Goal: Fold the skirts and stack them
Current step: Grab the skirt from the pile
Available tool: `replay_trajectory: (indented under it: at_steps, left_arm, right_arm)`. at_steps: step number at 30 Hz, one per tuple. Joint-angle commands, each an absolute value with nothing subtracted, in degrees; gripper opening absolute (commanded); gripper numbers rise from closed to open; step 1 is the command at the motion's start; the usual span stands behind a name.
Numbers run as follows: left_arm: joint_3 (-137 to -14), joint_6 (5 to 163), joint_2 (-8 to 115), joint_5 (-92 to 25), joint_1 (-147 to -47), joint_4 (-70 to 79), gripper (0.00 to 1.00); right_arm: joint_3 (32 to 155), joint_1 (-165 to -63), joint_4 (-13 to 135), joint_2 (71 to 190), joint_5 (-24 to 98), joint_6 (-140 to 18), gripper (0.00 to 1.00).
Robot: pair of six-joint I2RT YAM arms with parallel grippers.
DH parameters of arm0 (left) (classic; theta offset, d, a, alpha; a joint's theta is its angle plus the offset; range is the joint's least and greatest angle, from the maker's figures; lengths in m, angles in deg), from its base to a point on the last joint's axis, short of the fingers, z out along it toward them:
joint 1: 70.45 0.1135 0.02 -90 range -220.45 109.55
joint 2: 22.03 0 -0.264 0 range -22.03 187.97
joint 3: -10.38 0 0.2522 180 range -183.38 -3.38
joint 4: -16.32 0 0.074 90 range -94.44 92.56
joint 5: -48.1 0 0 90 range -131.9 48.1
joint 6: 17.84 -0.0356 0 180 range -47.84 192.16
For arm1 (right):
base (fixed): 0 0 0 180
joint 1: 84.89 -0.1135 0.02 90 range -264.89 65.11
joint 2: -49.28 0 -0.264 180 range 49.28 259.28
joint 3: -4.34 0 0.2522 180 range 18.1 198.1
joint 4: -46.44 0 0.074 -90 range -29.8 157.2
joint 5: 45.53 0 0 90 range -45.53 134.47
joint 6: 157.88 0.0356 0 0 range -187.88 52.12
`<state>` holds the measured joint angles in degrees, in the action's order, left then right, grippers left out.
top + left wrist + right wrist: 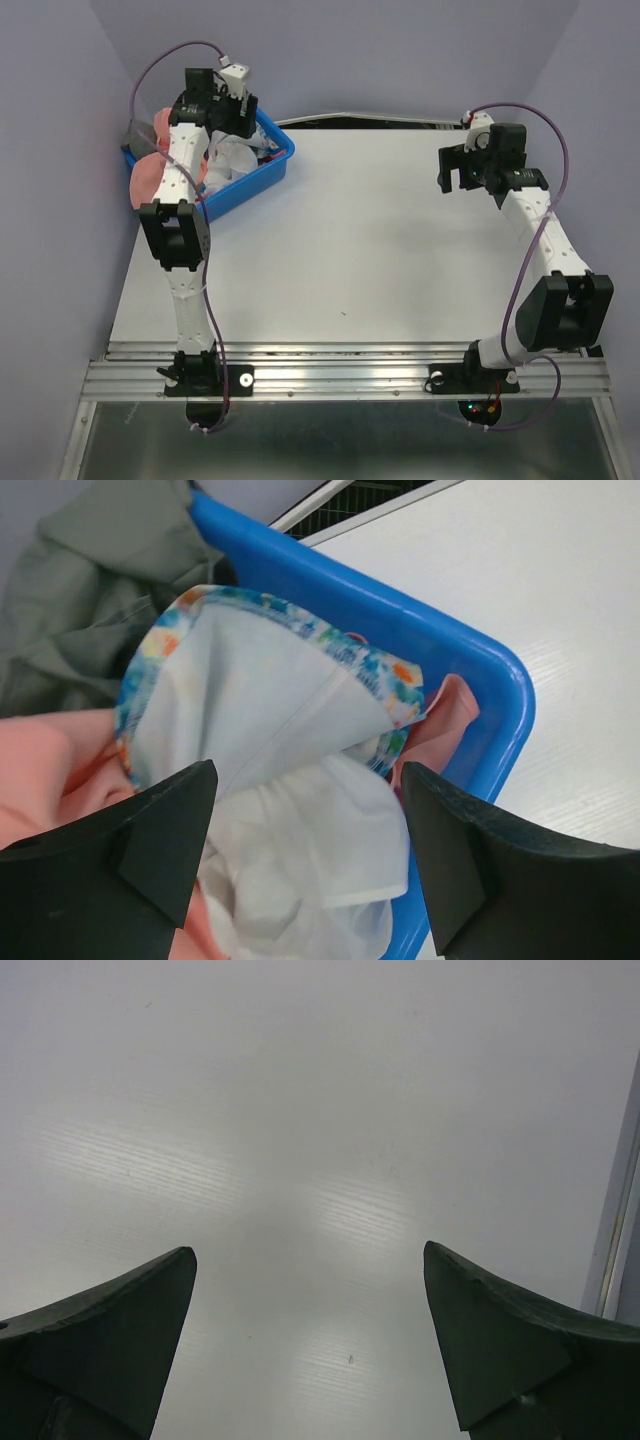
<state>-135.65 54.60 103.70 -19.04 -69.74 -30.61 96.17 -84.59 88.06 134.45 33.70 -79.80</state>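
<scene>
Next I will lower my left gripper onto the blue flowered skirt's uncovered hem, then close across it with the lining.
The blue plastic basket (pixel 265 172) stands at the table's far left corner, and its rim shows in the left wrist view (pixel 480 680). In it lies the blue flowered skirt (pixel 290 710), turned so its white lining shows, with the flowered hem along its top edge. The salmon-pink skirt (pixel 50 770) lies beside and under it and spills over the basket's left side (pixel 148 180). My left gripper (pixel 307 780) is open just above the white lining, holding nothing; it also shows from above (pixel 232 120). My right gripper (pixel 462 168) is open and empty over bare table (pixel 310 1255).
A grey-green cloth (pixel 90 590) lies at the basket's left end. Purple walls close in the left, back and right. A dark gap (pixel 360 122) runs along the table's back edge. A metal rail (pixel 340 368) carries both arm bases at the front.
</scene>
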Motion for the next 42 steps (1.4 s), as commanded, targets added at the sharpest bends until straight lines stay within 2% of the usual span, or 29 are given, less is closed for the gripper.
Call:
replay_trajectory:
  at_steps: [1, 12, 15, 16, 17, 19, 20, 22, 23, 28, 31, 34, 35, 37, 38, 42]
  left_arm:
    - [-137.42, 50.81, 104.44, -24.92, -73.61, -26.18, 0.88]
    - [-137.94, 44.91, 111.82, -38.46, -79.33, -25.22, 0.91]
    - [-138.91, 44.30, 113.66, -41.27, -79.68, -24.77, 0.87]
    - [-139.26, 44.30, 114.02, -43.37, -79.68, -24.86, 0.82]
    - [-139.96, 44.21, 114.54, -44.52, -79.68, -25.30, 0.72]
    - [-140.14, 44.65, 114.37, -45.84, -79.68, -25.30, 0.60]
    - [-140.05, 44.91, 114.02, -46.29, -79.60, -25.04, 0.47]
    - [-139.70, 45.96, 111.92, -46.82, -79.33, -24.25, 0.33]
    - [-139.53, 47.71, 109.91, -47.17, -79.16, -23.03, 0.00]
    - [-140.05, 55.09, 101.64, -42.00, -77.49, -18.55, 0.00]
    - [-136.64, 62.56, 93.56, -29.80, -75.74, -11.27, 0.00]
    - [-127.69, 72.74, 84.77, -13.90, -73.98, 3.48, 0.00]
    - [-122.61, 76.86, 81.01, -7.59, -73.71, 14.05, 0.00]
    - [-118.89, 87.90, 78.35, -2.28, -73.62, 24.57, 0.00]
    - [-118.44, 92.07, 77.47, -0.08, -73.88, 32.80, 0.00]
    - [-123.96, 110.89, 78.60, 7.67, -74.76, 47.19, 0.00]
  right_arm:
    - [98.53, -84.45, 86.92, 134.10, 35.32, -81.06, 1.00]
    - [98.61, -84.45, 86.66, 135.15, 35.50, -81.59, 1.00]
    - [98.79, -84.45, 86.57, 135.42, 35.50, -81.59, 1.00]
    - [98.79, -84.45, 86.57, 135.42, 35.50, -81.59, 1.00]
    - [98.79, -84.45, 86.57, 135.33, 35.59, -81.67, 1.00]
    - [98.53, -84.45, 86.57, 135.15, 35.68, -81.59, 1.00]
    - [98.35, -84.45, 86.57, 134.81, 35.68, -81.59, 1.00]
    - [98.00, -84.45, 86.57, 134.45, 35.85, -81.50, 1.00]
    - [97.91, -84.45, 86.48, 134.02, 35.77, -81.41, 1.00]
    - [98.26, -84.45, 86.39, 133.05, 35.41, -80.10, 1.00]
    - [99.05, -84.45, 86.39, 132.69, 34.80, -78.52, 1.00]
    - [100.02, -84.45, 86.48, 132.34, 33.40, -77.02, 1.00]
    - [100.11, -84.45, 86.39, 132.25, 33.04, -76.41, 1.00]
    - [100.63, -84.45, 86.39, 132.17, 32.34, -75.79, 1.00]
    - [100.81, -84.45, 86.39, 132.08, 31.21, -75.44, 1.00]
    - [102.30, -84.45, 86.83, 131.81, 24.18, -74.91, 1.00]
